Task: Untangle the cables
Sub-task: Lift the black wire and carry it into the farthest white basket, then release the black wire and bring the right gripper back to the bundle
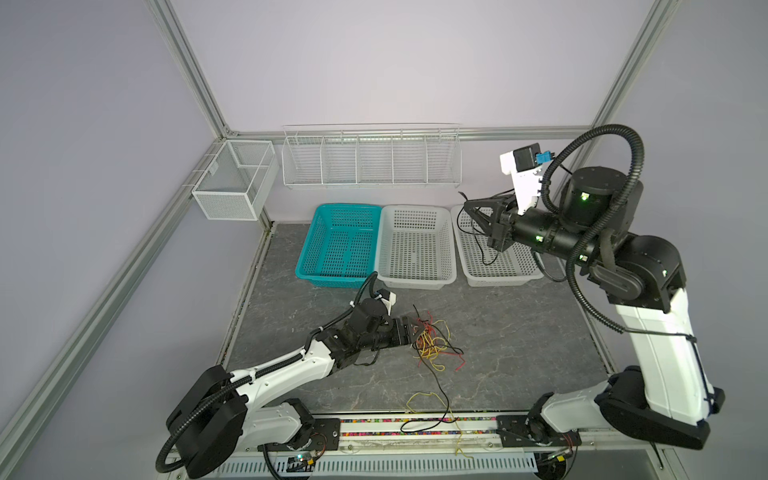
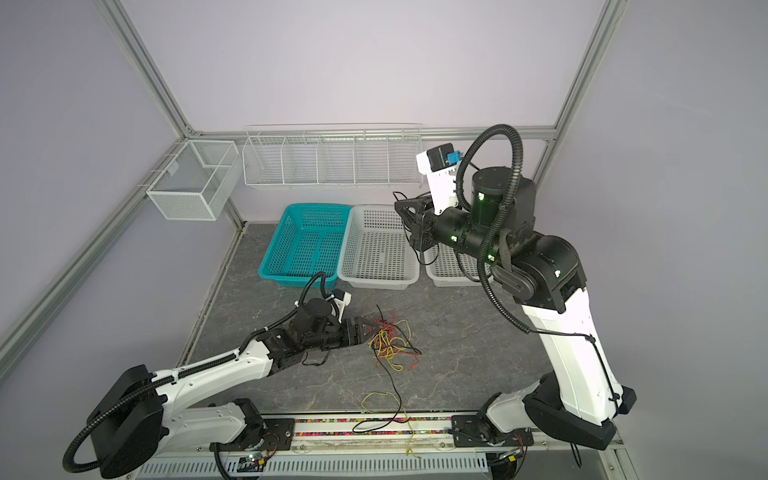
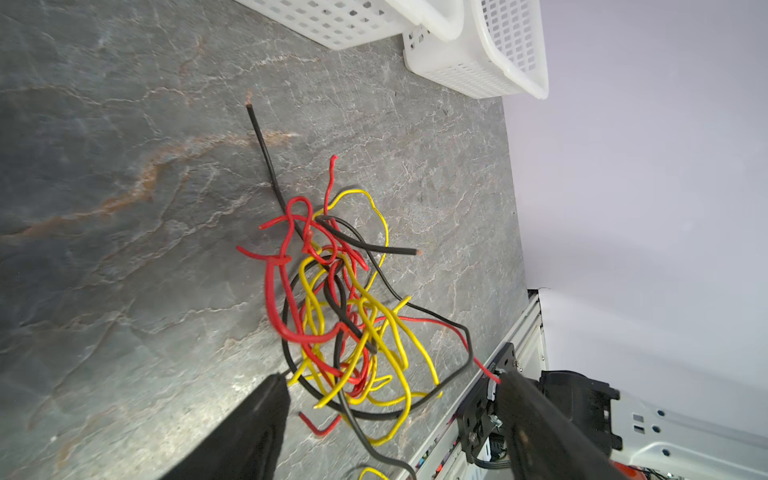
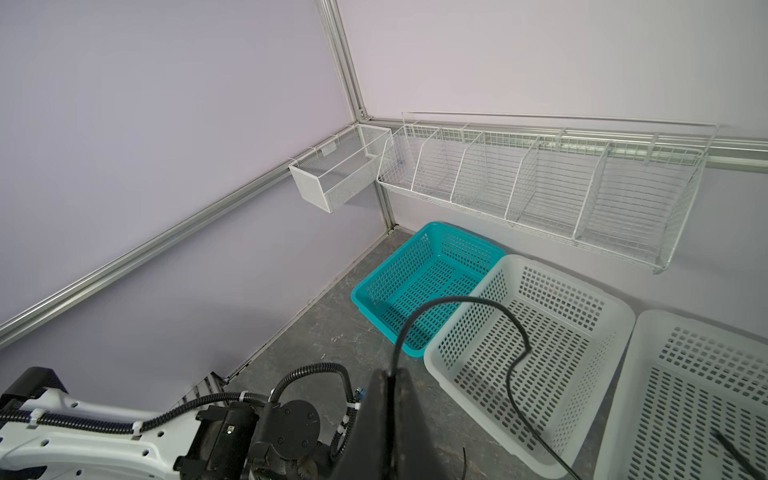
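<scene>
The black cable's loop still hangs short of the end white basket (image 1: 505, 252) (image 4: 680, 420), so next I will turn my right gripper outward over it, lower it and let go.
The cables (image 1: 434, 345) lie as a knot of thin red, yellow and black wires on the grey table, seen in both top views (image 2: 390, 343). My left gripper (image 1: 419, 332) is low at the knot's left edge. In the left wrist view it (image 3: 390, 376) stands open, with the near loops of the knot (image 3: 345, 316) between its fingers. My right gripper (image 1: 467, 206) is raised high, still short of the right white basket (image 1: 503, 279). It (image 4: 392, 374) is shut on a black cable (image 4: 457, 298) that arcs up and hangs in the air short of that basket. A loose yellow wire (image 1: 424, 398) lies near the front rail.
A teal basket (image 1: 328, 279) and a middle white basket (image 1: 415, 208) stand side by side at the back. On the wall hang a white wire rack (image 1: 370, 156) and a mesh box (image 1: 232, 183). A black wire (image 1: 442, 399) trails from the knot over the front rail (image 1: 374, 428).
</scene>
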`<action>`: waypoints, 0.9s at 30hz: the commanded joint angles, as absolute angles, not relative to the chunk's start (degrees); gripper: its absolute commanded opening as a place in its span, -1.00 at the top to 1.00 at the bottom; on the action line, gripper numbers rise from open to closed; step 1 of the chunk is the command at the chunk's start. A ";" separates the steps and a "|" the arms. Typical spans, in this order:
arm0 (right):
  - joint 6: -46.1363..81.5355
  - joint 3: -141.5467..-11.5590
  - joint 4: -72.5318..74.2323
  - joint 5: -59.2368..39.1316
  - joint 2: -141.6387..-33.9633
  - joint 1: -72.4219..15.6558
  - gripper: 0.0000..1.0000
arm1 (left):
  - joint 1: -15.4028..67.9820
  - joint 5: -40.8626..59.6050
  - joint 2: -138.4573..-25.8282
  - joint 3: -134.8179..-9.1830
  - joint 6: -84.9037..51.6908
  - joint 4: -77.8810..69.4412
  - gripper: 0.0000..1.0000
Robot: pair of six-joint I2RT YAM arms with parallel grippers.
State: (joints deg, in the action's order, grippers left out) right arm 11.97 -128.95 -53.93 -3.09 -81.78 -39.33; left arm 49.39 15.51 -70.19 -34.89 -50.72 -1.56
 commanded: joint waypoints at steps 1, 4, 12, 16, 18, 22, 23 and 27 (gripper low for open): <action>10.38 -129.02 -56.93 -1.33 -81.91 -35.26 0.87 | 49.75 15.91 -70.62 -35.83 -50.53 -2.95 -0.60; 13.31 -125.55 -55.27 -5.51 -83.29 -26.66 0.87 | 49.67 14.37 -70.74 -35.49 -50.54 -0.44 -0.60; 18.56 -124.08 -47.84 -9.30 -93.63 -13.46 0.87 | 49.74 11.96 -67.01 -31.72 -51.76 2.15 -0.59; 18.05 -123.87 -46.96 -4.86 -98.63 -12.04 0.87 | 49.74 11.17 -63.49 -29.79 -52.34 3.69 -0.59; 17.74 -122.78 -45.64 -2.24 -100.81 -9.64 0.87 | 49.73 10.69 -61.82 -29.04 -52.45 4.60 -0.59; 17.57 -121.76 -44.58 1.79 -106.05 -8.64 0.87 | 49.67 10.28 -58.98 -27.62 -52.93 5.94 -0.59; 17.43 -122.17 -44.94 1.64 -107.18 -8.54 0.85 | 49.72 10.20 -58.36 -27.52 -52.99 6.54 -0.59; 17.04 -124.19 -48.15 3.69 -110.04 -8.54 0.44 | 49.70 9.52 -55.84 -27.16 -52.98 8.81 -0.59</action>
